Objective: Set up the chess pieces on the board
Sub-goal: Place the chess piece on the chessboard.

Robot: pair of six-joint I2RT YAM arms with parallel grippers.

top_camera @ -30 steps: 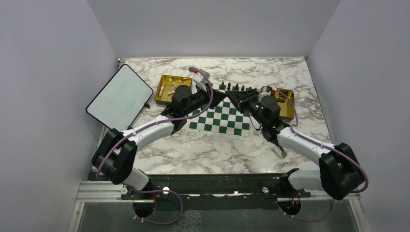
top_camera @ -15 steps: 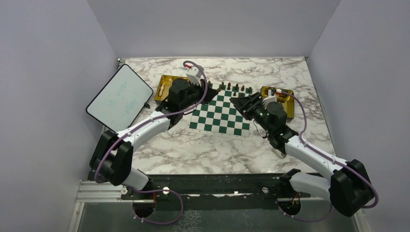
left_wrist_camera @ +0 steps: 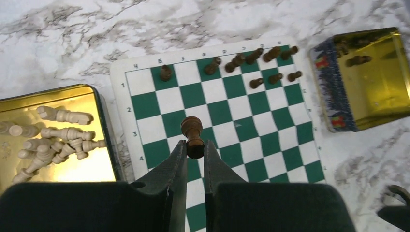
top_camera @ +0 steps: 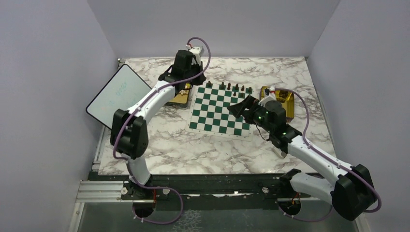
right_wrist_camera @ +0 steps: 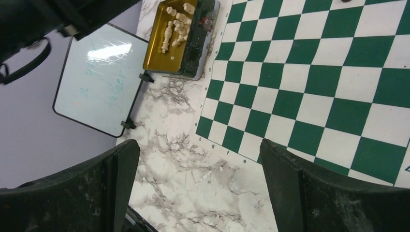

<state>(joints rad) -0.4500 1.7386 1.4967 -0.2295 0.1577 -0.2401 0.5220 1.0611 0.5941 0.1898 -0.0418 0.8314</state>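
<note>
The white far corner square by the cream pieces' tray is empty, so the left gripper should go down onto it next and let go of the dark brown piece.
The green-and-white board lies mid-table. Several dark chess pieces stand along its far edge, seen too in the left wrist view. My left gripper hangs high over the board's left side, shut on a dark brown chess piece that sticks out past the fingertips. From above, that gripper sits by the board's far-left corner. My right gripper is wide open and holds nothing; from above it is on the board's right side, about midway between the near and far edges.
A gold tray left of the board holds several cream pieces. Another gold tray to the right holds dark pieces. A small whiteboard with writing on it leans at the far left. Grey walls enclose the marble table.
My left arm has risen and swung to the far left, still gripping its dark piece. The right gripper has opened wide and pulled back from the far row toward the board's near right.
</note>
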